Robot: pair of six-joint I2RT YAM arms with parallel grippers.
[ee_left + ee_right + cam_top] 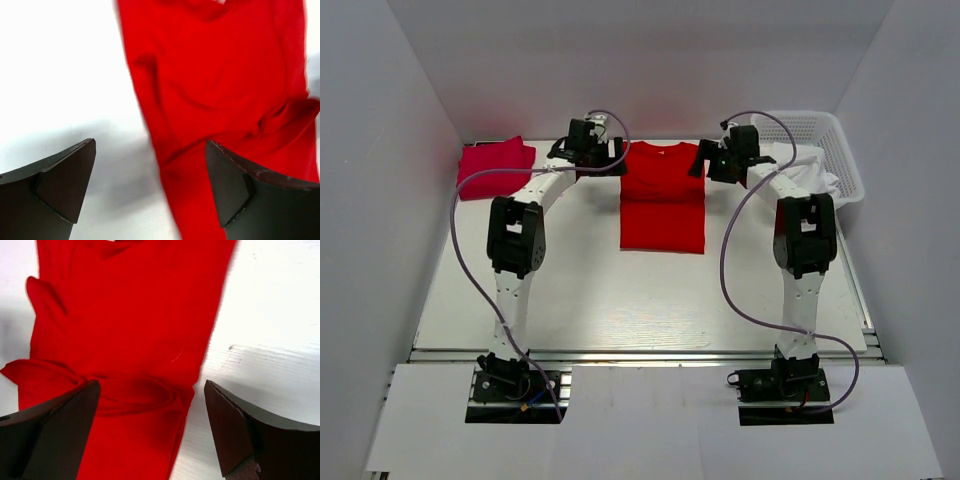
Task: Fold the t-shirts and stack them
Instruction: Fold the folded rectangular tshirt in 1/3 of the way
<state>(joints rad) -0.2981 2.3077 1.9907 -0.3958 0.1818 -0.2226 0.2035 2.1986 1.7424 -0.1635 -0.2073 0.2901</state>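
The red shirt's near corner facing the crimson shirt lies uncovered, so I will bring my left gripper back along the red shirt's side edge and down onto that corner.
A bright red t-shirt lies flat in a long narrow fold at the back middle of the table. It also shows in the left wrist view and the right wrist view. A pinkish crimson t-shirt lies folded at the back left. My left gripper is open and empty over the red shirt's left edge, about halfway down. My right gripper is open and empty over its right edge, about halfway down. Both sets of jaws straddle a side edge of the shirt.
A white plastic basket with white cloth lying inside it stands at the back right. White walls enclose the table on three sides. A metal rail runs along the near edge.
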